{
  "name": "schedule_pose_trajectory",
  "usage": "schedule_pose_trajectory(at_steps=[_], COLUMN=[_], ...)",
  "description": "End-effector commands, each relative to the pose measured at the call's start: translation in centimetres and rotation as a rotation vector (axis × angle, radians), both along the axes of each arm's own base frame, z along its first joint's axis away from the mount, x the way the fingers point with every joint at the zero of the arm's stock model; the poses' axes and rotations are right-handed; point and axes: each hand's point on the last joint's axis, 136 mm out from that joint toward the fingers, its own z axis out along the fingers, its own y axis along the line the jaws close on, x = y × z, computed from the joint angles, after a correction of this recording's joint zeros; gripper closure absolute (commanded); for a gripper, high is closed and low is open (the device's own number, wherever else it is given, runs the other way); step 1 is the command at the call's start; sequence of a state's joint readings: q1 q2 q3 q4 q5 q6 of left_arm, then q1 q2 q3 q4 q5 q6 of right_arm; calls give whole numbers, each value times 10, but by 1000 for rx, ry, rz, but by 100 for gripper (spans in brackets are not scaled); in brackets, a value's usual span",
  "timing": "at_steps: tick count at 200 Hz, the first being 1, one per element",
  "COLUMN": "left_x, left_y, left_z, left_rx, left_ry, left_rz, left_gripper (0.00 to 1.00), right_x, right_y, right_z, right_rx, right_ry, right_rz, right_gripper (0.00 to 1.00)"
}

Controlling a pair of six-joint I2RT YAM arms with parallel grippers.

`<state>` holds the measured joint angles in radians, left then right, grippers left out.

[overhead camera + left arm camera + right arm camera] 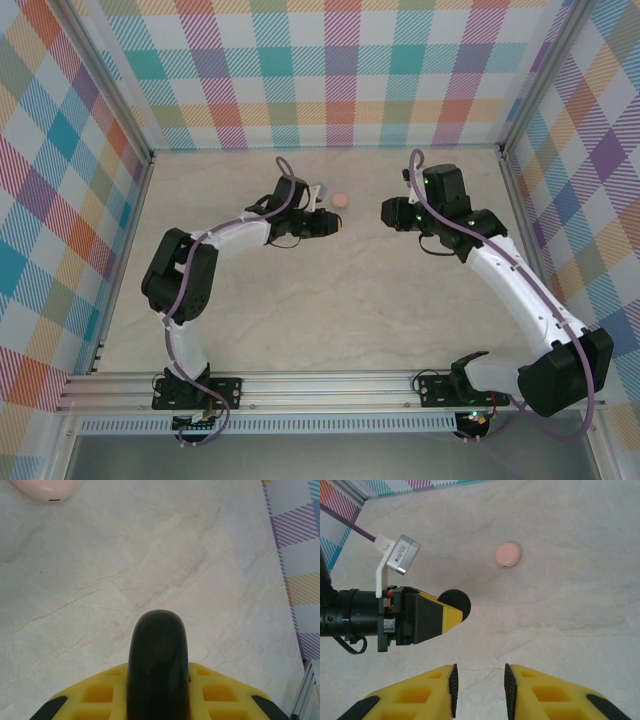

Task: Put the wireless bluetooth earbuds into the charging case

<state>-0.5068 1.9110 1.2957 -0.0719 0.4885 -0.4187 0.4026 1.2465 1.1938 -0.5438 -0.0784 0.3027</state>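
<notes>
The black charging case (158,660) is still above the table, so my left gripper should lower to the bare tabletop short of the pink case next and release.
My left gripper (328,221) is shut on a round black charging case (158,660), held on edge between its yellow fingers (100,695). The right wrist view shows that black case (455,601) sticking out of the left gripper's tip (451,614), a little above the table. A closed pink charging case (340,200) lies on the table behind both grippers, and it also appears as a pink case (508,554) and a pink case (45,487) in the wrist views. My right gripper (386,212) faces the left one, and its jaws (479,687) stand open with nothing between them. The earbuds are out of view.
The marble-patterned tabletop (330,300) is boxed in by checkered walls (340,70) at the back and sides. A metal rail (330,385) runs along the near edge by the arm bases. The left wrist camera (400,555) juts above the left gripper.
</notes>
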Motion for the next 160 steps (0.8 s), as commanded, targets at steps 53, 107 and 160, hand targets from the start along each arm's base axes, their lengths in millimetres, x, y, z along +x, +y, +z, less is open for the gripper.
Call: schedule_pose_trajectory(at_steps=[53, 107, 160], left_x=[20, 28, 29], left_y=[-13, -19, -20], left_z=[-28, -52, -76], left_rx=[-33, -29, -24], left_ry=[113, 168, 223], left_rz=[2, 5, 29], left_gripper=[83, 81, 79], right_x=[-4, -4, -4], right_y=[-2, -3, -2], right_z=[-13, -15, -15], right_rx=[-11, -16, -10], right_ry=[42, 49, 54], right_rz=[-10, -10, -12], right_gripper=[66, 66, 66])
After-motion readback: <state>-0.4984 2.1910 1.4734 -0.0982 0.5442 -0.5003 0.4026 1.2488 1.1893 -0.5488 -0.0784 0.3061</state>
